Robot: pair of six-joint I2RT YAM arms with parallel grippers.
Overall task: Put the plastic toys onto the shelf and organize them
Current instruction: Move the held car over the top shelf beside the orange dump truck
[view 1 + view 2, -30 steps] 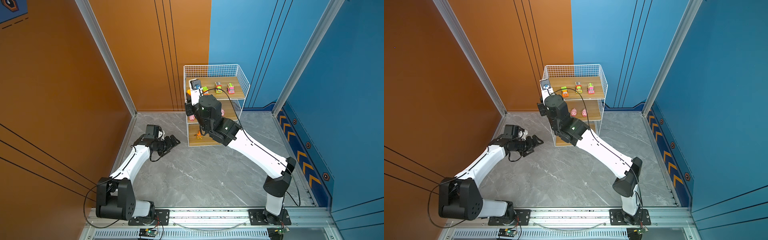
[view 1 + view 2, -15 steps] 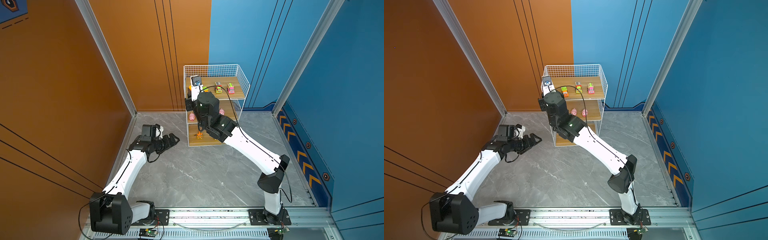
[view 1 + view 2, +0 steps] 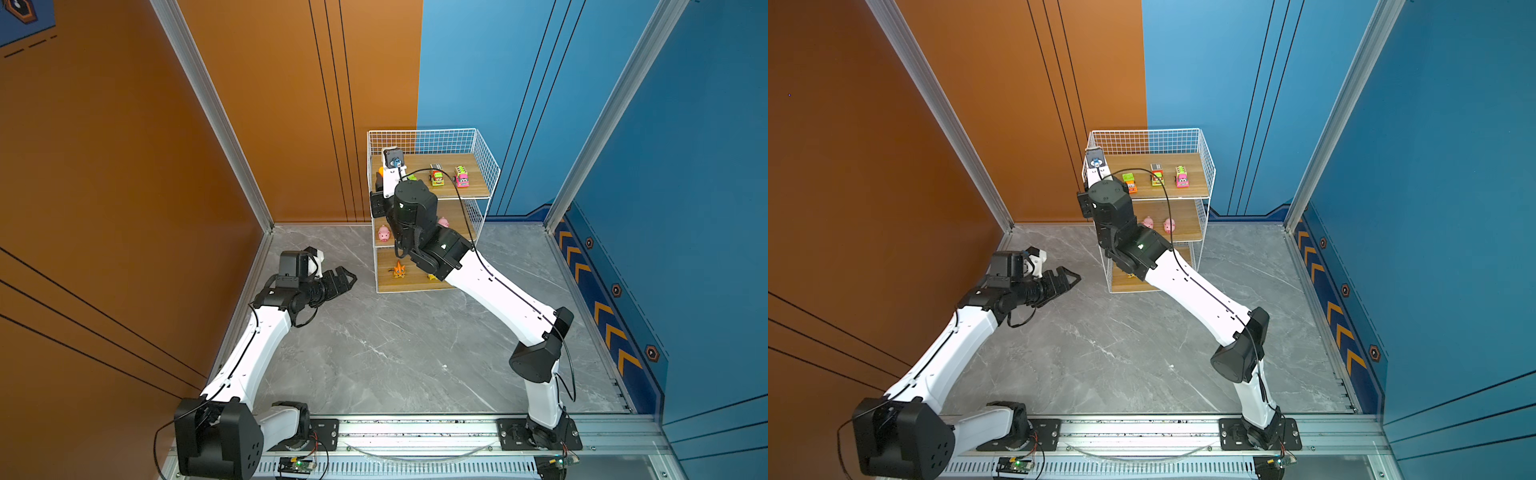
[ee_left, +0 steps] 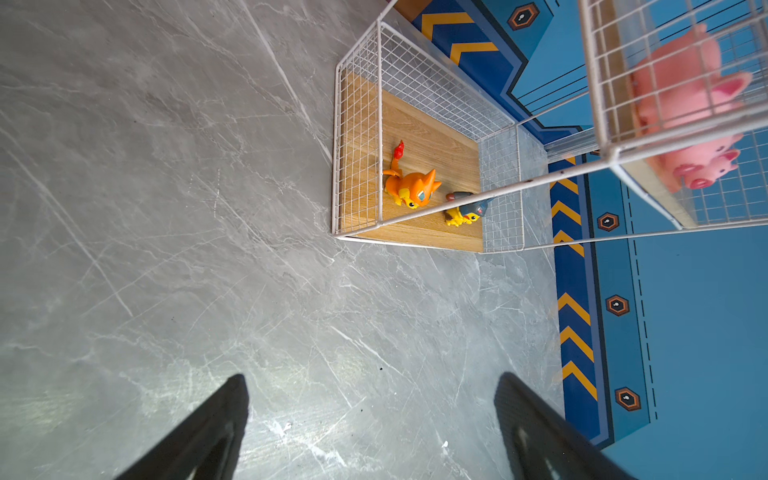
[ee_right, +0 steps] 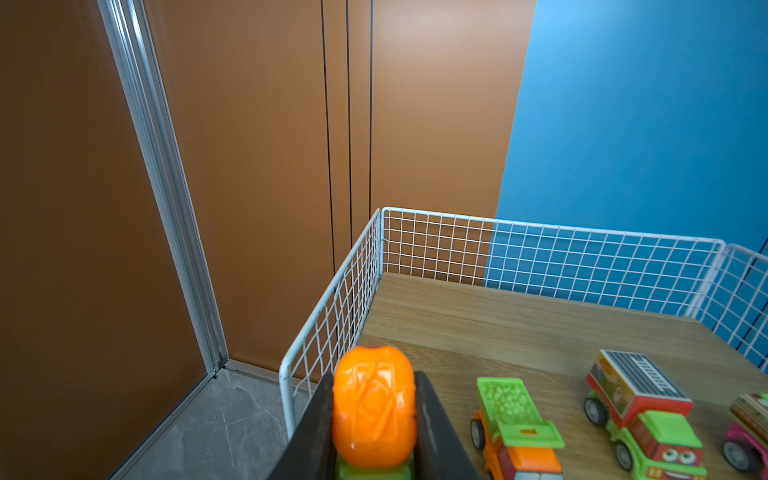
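I should lower my right gripper next into the bare gap below it, beside the orange-and-green car and inside the wire side, and let go of the orange-topped car (image 5: 374, 411).
The shelf (image 3: 486, 166) (image 3: 1207, 166) is a three-tier white wire rack with wooden boards at the back of the floor. My right gripper (image 5: 374, 382) is shut on an orange-topped car (image 5: 374, 411) with a green base, held over the left end of the top board. Beside it on that board stand an orange-and-green car (image 5: 515, 432) (image 3: 1130, 183), a green-and-red car (image 5: 644, 419) (image 3: 436, 178) and a pink car (image 3: 461, 177). Pink pigs (image 3: 383, 234) (image 3: 1169, 225) (image 4: 681, 95) sit on the middle board. My left gripper (image 3: 347, 278) (image 4: 372, 378) hangs open and empty over the floor left of the shelf.
An orange lizard figure (image 4: 411, 187) (image 3: 399, 270) and a blue-and-yellow figure (image 4: 463, 210) stand on the bottom board. The shelf backs onto orange and blue walls. Wire sides (image 5: 332, 307) rim the top board. Grey marble floor (image 3: 395, 353) lies between the arms.
My right arm has reached a little farther up and back along the top board with the car. The left arm's base has swung, and its jaws stand no wider.
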